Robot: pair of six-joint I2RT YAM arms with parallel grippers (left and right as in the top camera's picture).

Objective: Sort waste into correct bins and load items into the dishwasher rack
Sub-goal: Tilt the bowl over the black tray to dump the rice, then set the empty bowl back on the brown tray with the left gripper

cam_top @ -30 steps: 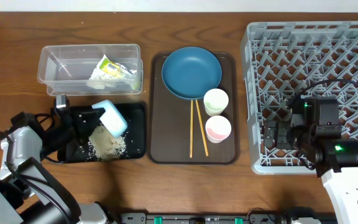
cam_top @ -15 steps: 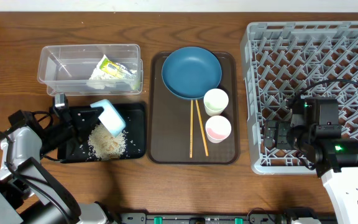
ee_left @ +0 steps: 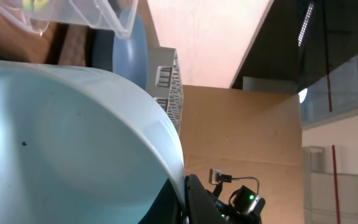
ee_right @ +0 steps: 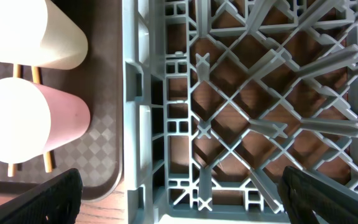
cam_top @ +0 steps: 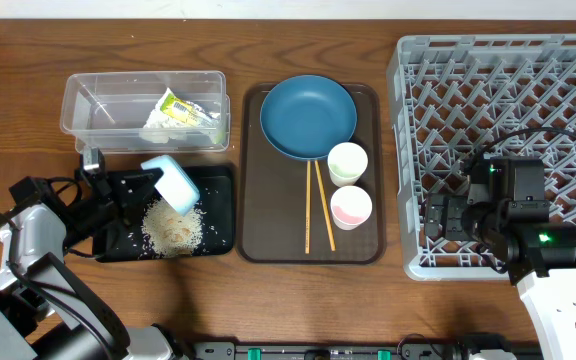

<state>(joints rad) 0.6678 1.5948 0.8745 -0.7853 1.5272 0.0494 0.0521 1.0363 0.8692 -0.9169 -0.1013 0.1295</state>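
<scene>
Next I need to swing my left gripper over, lower the emptied bowl and release, as the bare tray beside the chopsticks lies below, to its right in the overhead view.
My left gripper (cam_top: 143, 180) is shut on the rim of the white bowl (cam_top: 173, 185) with a pale blue inside (ee_left: 61, 143), holding it tipped over the black tray (cam_top: 220, 205). White rice grains (cam_top: 171, 228) lie heaped in that tray. The clear tub (cam_top: 88, 105) holds the crumpled tissue with yellow-green wrapper (cam_top: 176, 112). The dark blue dish (cam_top: 308, 115), greenish cup (cam_top: 347, 162), pinkish cup (cam_top: 351, 208) and two chopsticks (cam_top: 314, 205) sit on the brown serving tray. My right gripper (ee_right: 179, 199) is open and empty above the grey rack's (cam_top: 508, 80) front left corner (ee_right: 229, 112).
The brown serving tray (cam_top: 268, 240) lies between the bins and the rack. The pink cup (ee_right: 36, 118) and pale cup (ee_right: 30, 31) show at the left of the right wrist view. Cables trail from the left arm near the table's left edge.
The left gripper has shifted the tipped bowl slightly up and left over the black tray; the rice pile has spread a little. The right arm has not moved.
</scene>
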